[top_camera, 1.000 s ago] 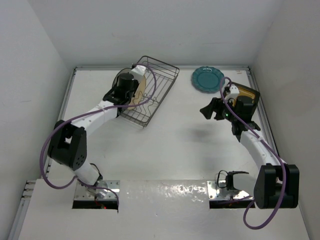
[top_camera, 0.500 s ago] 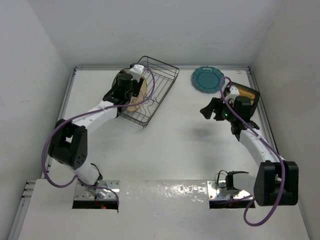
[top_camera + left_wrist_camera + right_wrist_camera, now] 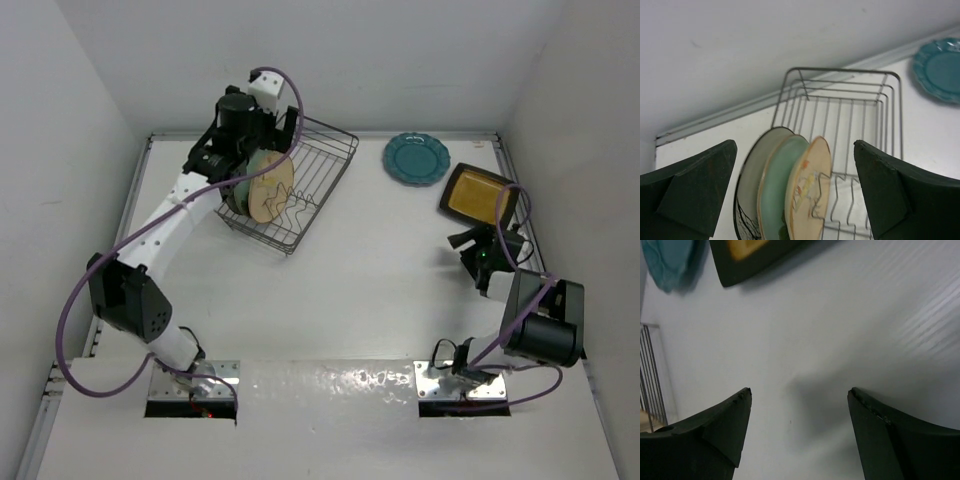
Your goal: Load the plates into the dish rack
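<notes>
My right gripper turns and moves outward onto the plate's near rim next, since the square amber plate (image 3: 478, 195) lies just beyond my open fingers.
The dark wire dish rack (image 3: 318, 170) (image 3: 840, 100) stands at the back left. Three plates stand on edge in its left end: grey dark-rimmed (image 3: 752, 170), pale aqua (image 3: 780, 185) and cream floral (image 3: 268, 190) (image 3: 807, 195). My left gripper (image 3: 238, 150) (image 3: 795, 150) hangs open above them, touching none. The scalloped teal plate (image 3: 415, 160) (image 3: 940, 70) (image 3: 670, 262) and the square amber plate (image 3: 478, 195) (image 3: 750, 255) lie flat at the back right. My right gripper (image 3: 468, 250) (image 3: 799, 392) is open over bare table, nearer than the amber plate, holding nothing.
The right half of the rack holds no plates. White walls close in the table at the back and both sides. The right arm is folded back near its base at the near right.
My left gripper has opened, let go of the cream floral plate in the rack, and risen above it. The right arm has drawn back toward the near right, away from the amber plate.
</notes>
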You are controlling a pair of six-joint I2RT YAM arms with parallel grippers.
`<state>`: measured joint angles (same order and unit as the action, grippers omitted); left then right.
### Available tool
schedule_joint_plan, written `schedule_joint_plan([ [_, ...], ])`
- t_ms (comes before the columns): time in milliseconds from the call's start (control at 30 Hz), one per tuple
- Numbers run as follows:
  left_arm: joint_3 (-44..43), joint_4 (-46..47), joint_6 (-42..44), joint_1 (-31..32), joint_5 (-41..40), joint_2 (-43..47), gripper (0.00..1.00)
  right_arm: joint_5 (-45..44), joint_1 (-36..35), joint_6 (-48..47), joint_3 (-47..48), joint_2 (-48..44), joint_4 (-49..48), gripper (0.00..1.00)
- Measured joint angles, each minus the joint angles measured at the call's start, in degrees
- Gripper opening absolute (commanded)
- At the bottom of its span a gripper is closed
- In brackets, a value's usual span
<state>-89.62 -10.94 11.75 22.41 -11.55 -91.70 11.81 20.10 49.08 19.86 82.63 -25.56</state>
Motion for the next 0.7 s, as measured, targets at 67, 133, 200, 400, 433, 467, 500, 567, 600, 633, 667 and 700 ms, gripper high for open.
schedule_joint_plan([
  [67, 0.02, -2.86, 0.02, 0.0, 2.86, 1.44, 1.0, -2.93, 0.0, 2.58, -1.4, 0.48, -4.59, 0.78],
  [133, 0.22, -5.07, 0.24, 0.0, 5.14, 2.51, 1.0, -7.48, -0.11, 5.29, -3.34, 1.7, -10.62, 0.78],
  [200, 0.44, -7.21, 0.72, 0.0, 7.04, 3.28, 1.0, -11.15, 0.02, 7.93, -5.25, 3.78, -17.35, 0.78],
  [400, 0.42, -12.61, 2.16, 0.0, 10.86, 3.41, 1.0, -17.14, 0.42, 16.37, -4.39, 16.61, -36.59, 0.7],
  [433, 0.2, -13.55, 2.34, 0.0, 11.52, 3.3, 1.0, -17.84, 0.42, 17.94, -3.74, 19.06, -39.34, 0.68],
  [467, -0.11, -14.27, 2.4, 0.0, 11.98, 3.1, 1.0, -18.27, 0.46, 19.8, -3.1, 21.57, -42.07, 0.66],
  [500, -0.55, -15.06, 2.54, 0.0, 12.44, 2.82, 1.0, -18.56, 0.59, 21.2, -2.32, 23.63, -43.93, 0.62],
  [567, -1.64, -15.93, 2.58, 0.0, 13.07, 2.01, 1.0, -18.8, 0.87, 23.96, -0.09, 27.45, -46.62, 0.6],
  [600, -2.12, -16.17, 2.56, 0.0, 13.29, 1.64, 1.0, -18.86, 0.96, 25.07, 0.94, 28.94, -47.47, 0.59],
  [633, -2.6, -16.39, 2.56, 0.0, 13.46, 1.25, 1.0, -18.86, 1.09, 26.03, 1.81, 30.08, -48.04, 0.59],
  [667, -2.95, -16.61, 2.56, 0.0, 13.68, 0.92, 1.0, -18.88, 1.16, 26.67, 2.45, 30.95, -48.63, 0.59],
  [700, -3.26, -16.83, 2.54, 0.0, 13.9, 0.61, 1.0, -18.91, 1.2, 27.3, 2.91, 31.71, -49.16, 0.58],
])
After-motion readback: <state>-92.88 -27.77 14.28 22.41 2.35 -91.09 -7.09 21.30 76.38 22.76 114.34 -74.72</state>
